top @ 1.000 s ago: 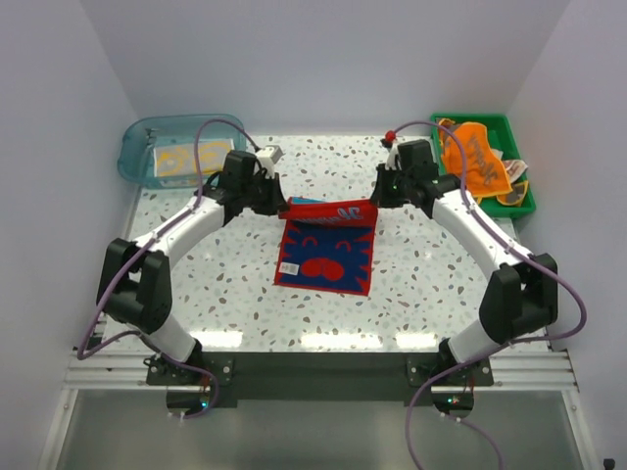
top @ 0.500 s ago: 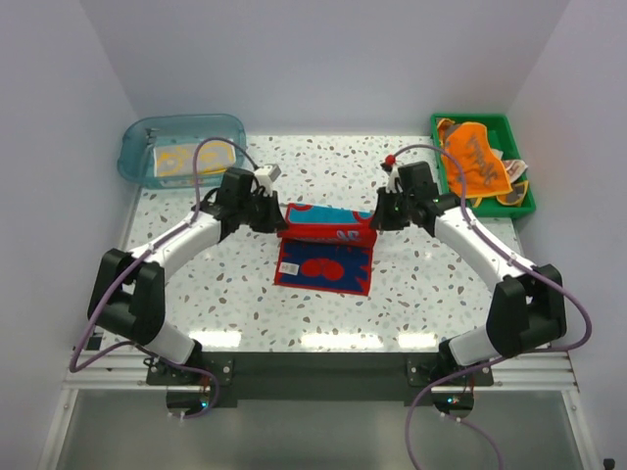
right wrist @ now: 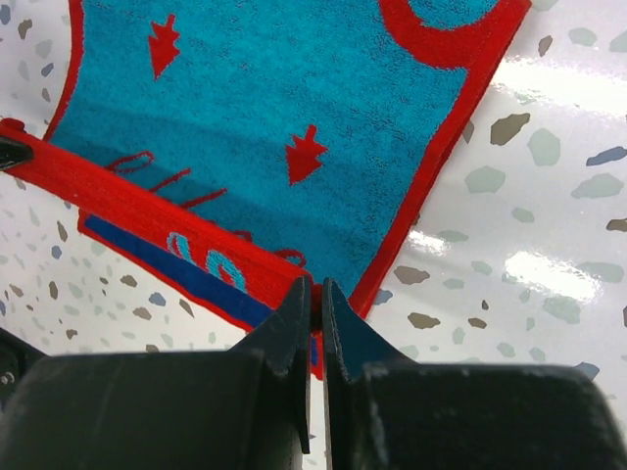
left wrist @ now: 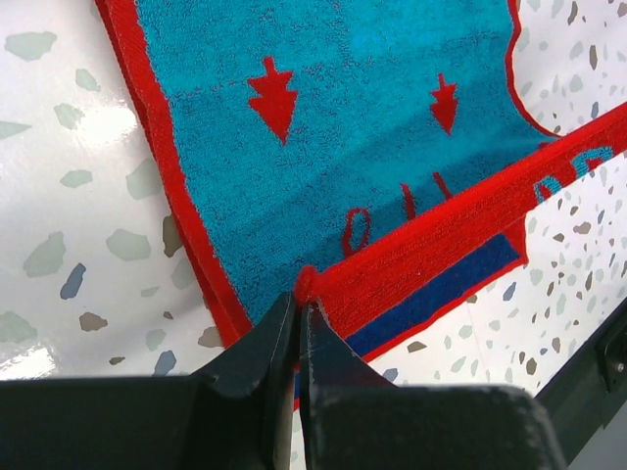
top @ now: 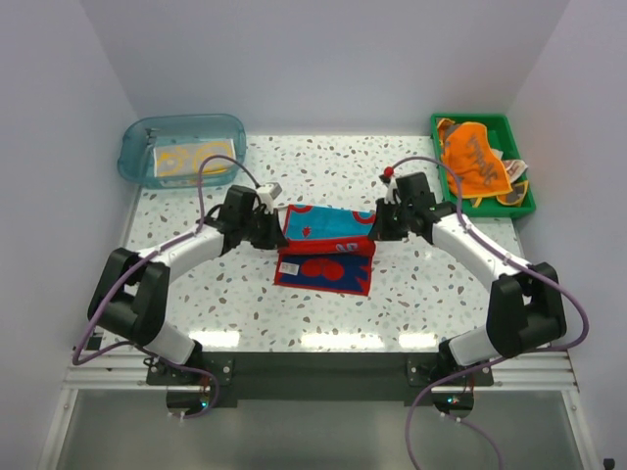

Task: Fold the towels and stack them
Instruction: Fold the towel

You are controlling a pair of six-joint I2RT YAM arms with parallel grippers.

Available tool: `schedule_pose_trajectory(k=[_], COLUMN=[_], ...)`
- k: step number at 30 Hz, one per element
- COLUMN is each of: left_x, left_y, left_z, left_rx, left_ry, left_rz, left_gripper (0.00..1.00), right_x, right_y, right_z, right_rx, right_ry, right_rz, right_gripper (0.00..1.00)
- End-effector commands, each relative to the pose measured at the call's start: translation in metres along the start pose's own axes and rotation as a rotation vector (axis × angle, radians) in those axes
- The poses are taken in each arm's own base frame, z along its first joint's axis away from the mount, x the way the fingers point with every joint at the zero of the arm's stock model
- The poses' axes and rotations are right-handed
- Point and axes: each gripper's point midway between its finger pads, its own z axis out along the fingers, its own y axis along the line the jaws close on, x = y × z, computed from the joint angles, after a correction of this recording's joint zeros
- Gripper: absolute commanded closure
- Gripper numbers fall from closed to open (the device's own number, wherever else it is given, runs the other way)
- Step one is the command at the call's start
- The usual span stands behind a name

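Note:
My right gripper draws its towel corner back and down toward the blue side's near edge [top: 367, 292] [right wrist: 317, 373] next, then releases it there.
A teal towel [top: 326, 223] with red trim and red arrows lies mid-table, its far half drawn toward me over the blue and red face [top: 325, 272]. My left gripper [top: 275, 231] is shut on its left corner, seen in the left wrist view [left wrist: 302, 294] over the towel [left wrist: 323, 147]. My right gripper [top: 377, 231] is shut on its right corner, seen in the right wrist view [right wrist: 315, 294] over the towel [right wrist: 284, 88]. An orange towel [top: 474, 157] lies in the green tray [top: 519, 147]. A cream and yellow towel [top: 182, 161] lies in the clear blue tub [top: 137, 147].
The tub stands at the back left and the tray at the back right, with more cloth [top: 511, 191] at the tray's near end. The speckled tabletop [top: 216, 294] extends around the towel to a dark near edge.
Both grippers have moved toward me with the towel's far edge, carrying it over the cloth. More teal underside now shows and less of the blue and red face.

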Motion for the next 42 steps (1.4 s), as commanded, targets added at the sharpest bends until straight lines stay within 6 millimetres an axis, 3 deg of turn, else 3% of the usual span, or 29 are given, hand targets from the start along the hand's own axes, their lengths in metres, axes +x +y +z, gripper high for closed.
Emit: schedule_pose_trajectory(k=[1,7,12,15,16,19,20,23,27,33,42], left_x=[0.012,0.021,0.034,0.047,0.055,0.062,0.058,0.056,0.041,0.034,0.063], left_y=[0.041,0.041,0.037,0.031,0.03,0.026,0.022,0.017,0.006,-0.011,-0.017], left_z=[-0.011,-0.012,-0.011,-0.011,-0.012,-0.021,-0.027,-0.037,-0.042,-0.028,-0.001], left_rx=[-0.178,-0.171,-0.147,-0.124,-0.114,-0.111,-0.101,-0.1,-0.084,-0.089,-0.162], left_ry=[0.005,0.004,0.017,0.037,0.048,0.044,0.017,-0.01,-0.038,-0.018,0.095], left_rz=[-0.009,-0.024,-0.061,-0.081,-0.09,-0.12,-0.124,-0.133,-0.15,-0.182,-0.218], left_gripper=[0.99,0.89,0.73,0.65,0.62,0.45,0.36,0.21,0.18,0.17,0.44], right_x=[-0.002,0.025,0.054,0.068,0.072,0.088,0.097,0.113,0.111,0.084,0.078], right_y=[-0.031,-0.024,-0.021,-0.015,-0.013,-0.002,0.004,0.007,-0.001,-0.009,-0.016], right_z=[-0.007,0.001,0.008,0.008,0.007,0.0,-0.004,-0.018,-0.034,-0.034,-0.012], right_rx=[0.129,0.071,0.052,0.025,0.017,-0.017,-0.023,-0.014,0.03,0.108,0.153], right_ry=[-0.031,0.014,0.065,0.092,0.099,0.132,0.157,0.173,0.136,0.042,-0.009], right_rz=[0.013,0.054,0.077,0.084,0.087,0.085,0.071,0.055,0.012,0.01,0.143], right_gripper=[0.99,0.97,0.92,0.78,0.7,0.6,0.59,0.56,0.53,0.5,0.45])
